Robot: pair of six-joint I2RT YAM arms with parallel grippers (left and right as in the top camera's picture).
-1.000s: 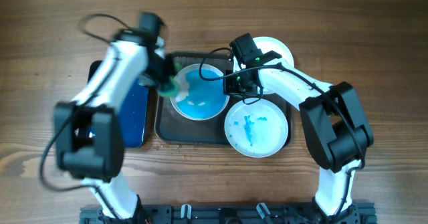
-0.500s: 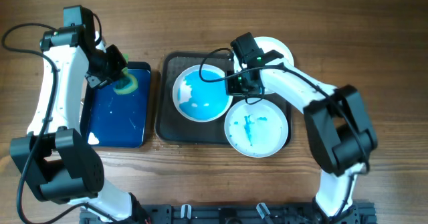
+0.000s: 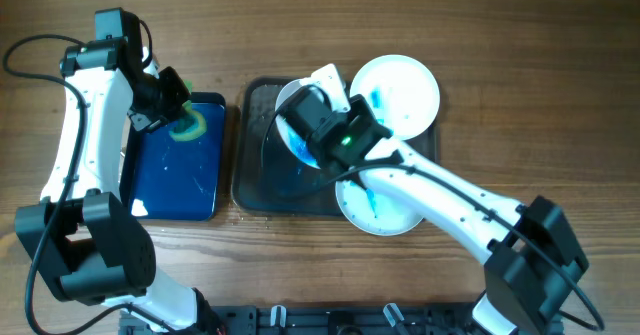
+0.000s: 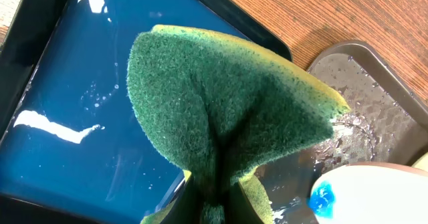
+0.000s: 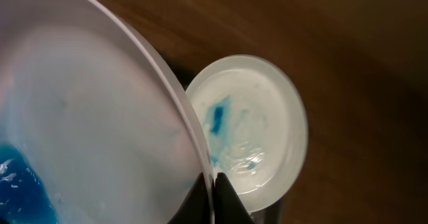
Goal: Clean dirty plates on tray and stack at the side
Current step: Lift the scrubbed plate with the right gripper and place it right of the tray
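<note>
The right gripper carries the plate to the clear tabletop (image 3: 494, 131) beside the tray next, to the tray's right in the overhead view, then lowers and releases it.
My right gripper (image 5: 214, 184) is shut on the rim of a white plate (image 5: 80, 117) smeared with blue paint. It holds the plate tilted above the dark tray (image 3: 258, 190), where the plate (image 3: 298, 145) is partly hidden by the wrist. A second plate (image 3: 400, 93) with a small blue mark lies at the tray's far right corner and shows below in the right wrist view (image 5: 247, 127). A third plate (image 3: 385, 207) with blue streaks lies at the near right, partly under the arm. My left gripper (image 3: 168, 107) is shut on a green sponge (image 4: 221, 103) over the blue tray (image 3: 178, 170).
The blue tray (image 4: 60, 90) is wet and shiny, to the left of the dark tray (image 4: 378, 110). Cables trail from both arms. Bare wooden table surrounds both trays.
The left arm carried the sponge from the plate to the blue tray, then stayed still. The right arm swung over the dark tray and lifted the blue-smeared plate up, tilted.
</note>
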